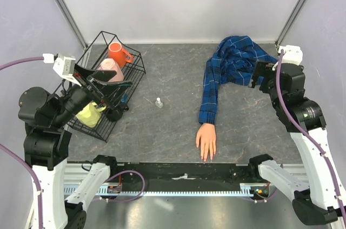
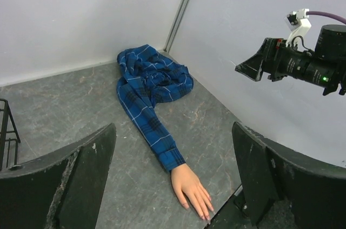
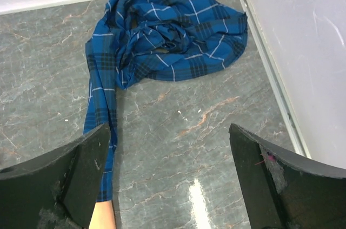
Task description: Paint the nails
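Next, the left gripper moves to the right in the top view, then goes down and closes on the bottle's white cap (image 1: 158,99), because the bottle stands upright.
The pale mannequin hand (image 1: 206,141) lies palm down near the table's front edge, its nails (image 1: 207,158) pointing toward the arms. A blue plaid sleeve (image 1: 210,96) runs back from its wrist to a bunched heap. In the left wrist view the hand (image 2: 190,188) and its nails (image 2: 207,214) show low between the fingers. A small clear white-capped bottle (image 1: 159,103) stands left of the hand. My left gripper (image 1: 115,96) hovers open over the rack, far from the hand. My right gripper (image 1: 258,76) is open above the heap's right edge. Both grippers (image 2: 173,130) (image 3: 168,130) hold nothing.
A black wire rack (image 1: 132,50) at the left holds an orange mug (image 1: 117,53), a pink cup (image 1: 111,69) and a yellow item (image 1: 91,114). White walls close the back and sides. A black rail (image 1: 178,172) runs along the near edge.
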Available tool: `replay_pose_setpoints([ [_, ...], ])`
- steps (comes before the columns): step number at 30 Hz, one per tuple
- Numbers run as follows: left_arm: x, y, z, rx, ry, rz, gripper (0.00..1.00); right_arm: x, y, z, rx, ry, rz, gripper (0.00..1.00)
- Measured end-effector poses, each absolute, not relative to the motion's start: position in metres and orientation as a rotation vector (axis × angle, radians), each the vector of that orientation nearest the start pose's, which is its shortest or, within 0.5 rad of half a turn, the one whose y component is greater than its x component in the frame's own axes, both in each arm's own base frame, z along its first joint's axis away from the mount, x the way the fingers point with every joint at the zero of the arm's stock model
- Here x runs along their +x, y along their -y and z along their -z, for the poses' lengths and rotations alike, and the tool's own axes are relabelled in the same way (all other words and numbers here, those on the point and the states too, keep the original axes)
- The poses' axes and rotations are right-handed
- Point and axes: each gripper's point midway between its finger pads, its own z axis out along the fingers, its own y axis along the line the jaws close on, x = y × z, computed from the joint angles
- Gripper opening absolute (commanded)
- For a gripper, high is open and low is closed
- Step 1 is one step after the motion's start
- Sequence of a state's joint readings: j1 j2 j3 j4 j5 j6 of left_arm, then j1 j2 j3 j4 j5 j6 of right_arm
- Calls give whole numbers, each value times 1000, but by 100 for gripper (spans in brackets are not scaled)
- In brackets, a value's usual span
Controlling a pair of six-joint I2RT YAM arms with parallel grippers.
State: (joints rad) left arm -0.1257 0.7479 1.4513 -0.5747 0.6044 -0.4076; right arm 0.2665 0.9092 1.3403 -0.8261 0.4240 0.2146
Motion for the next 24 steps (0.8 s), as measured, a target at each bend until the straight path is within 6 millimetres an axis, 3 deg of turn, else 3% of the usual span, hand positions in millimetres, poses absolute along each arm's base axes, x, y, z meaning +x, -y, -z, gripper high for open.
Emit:
replay_pose_setpoints([
  [6, 175, 136, -467, 277, -1542, 878, 90, 265, -20, -338, 231, -1891, -19, 98],
  [11, 180, 139, -452, 235, -1597, 919, 87, 272, -62, -316, 171, -1942, -259, 98],
  [14, 183, 139, -442, 212, -1631, 933, 83, 284, -108, -278, 98, -2032, -430, 98],
  [18, 186, 139, -432, 197, -1660, 937, 79, 274, -176, -217, -74, -2197, -538, 98],
  [19, 186, 140, -428, 199, -1670, 943, 74, 268, -190, -206, -118, -2224, -554, 98],
  [21, 185, 145, -419, 218, -1699, 976, 74, 257, -216, -200, -197, -2227, -603, 98],
  [24, 188, 153, -397, 239, -1772, 1035, 76, 252, -245, -205, -256, -2169, -679, 98],
])
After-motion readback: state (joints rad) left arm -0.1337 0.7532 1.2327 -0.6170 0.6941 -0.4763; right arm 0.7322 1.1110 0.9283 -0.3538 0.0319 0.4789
